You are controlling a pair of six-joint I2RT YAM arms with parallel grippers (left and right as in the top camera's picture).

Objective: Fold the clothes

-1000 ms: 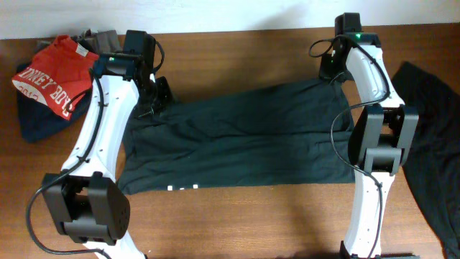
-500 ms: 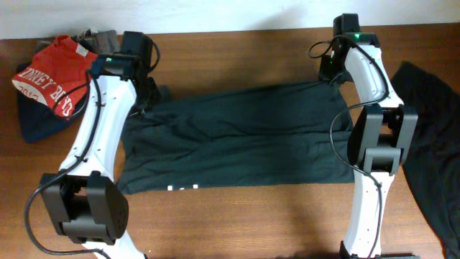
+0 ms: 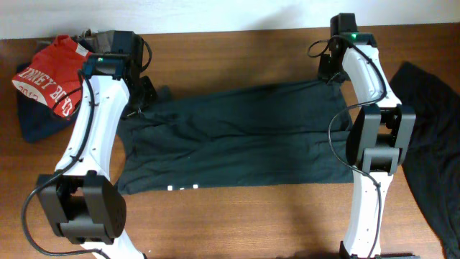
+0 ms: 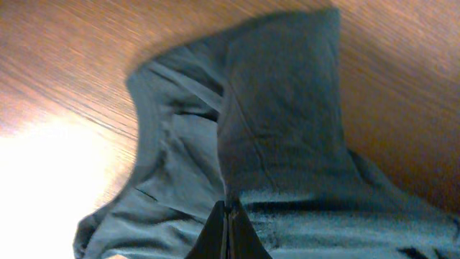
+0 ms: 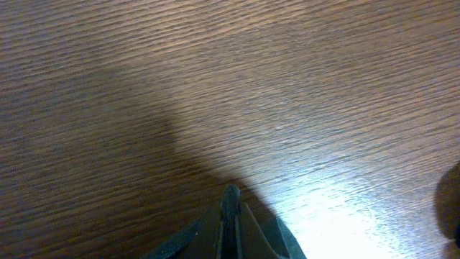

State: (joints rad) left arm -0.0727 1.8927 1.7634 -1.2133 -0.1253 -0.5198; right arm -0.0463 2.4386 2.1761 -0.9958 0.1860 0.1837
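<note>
Next, my left gripper will move a little back toward my base and release the shirt's corner there. More of the shirt (image 3: 177,115) lies below it in the overhead view.
The black T-shirt (image 3: 237,144) lies spread across the middle of the table, with a strip of white lettering (image 3: 181,189) showing at its front edge. My left gripper (image 3: 144,101) is shut on the shirt's back left corner; in the left wrist view the jaws (image 4: 228,210) pinch a ridge of the dark fabric (image 4: 287,108). At the back right corner my right gripper (image 3: 332,76) is shut on the shirt too. The right wrist view shows its closed tips (image 5: 230,198) holding a small tuft of cloth (image 5: 280,243) above bare wood.
A pile of other clothes sits at the back left: a red one with white lettering (image 3: 47,79), a navy one (image 3: 36,126) and a grey one (image 3: 100,36). Another black garment (image 3: 431,144) lies at the right edge. The table's back edge (image 3: 230,30) runs just behind both grippers.
My left gripper has moved left and slightly back, drawing the shirt's back left corner with it. The right gripper has shifted only a little.
</note>
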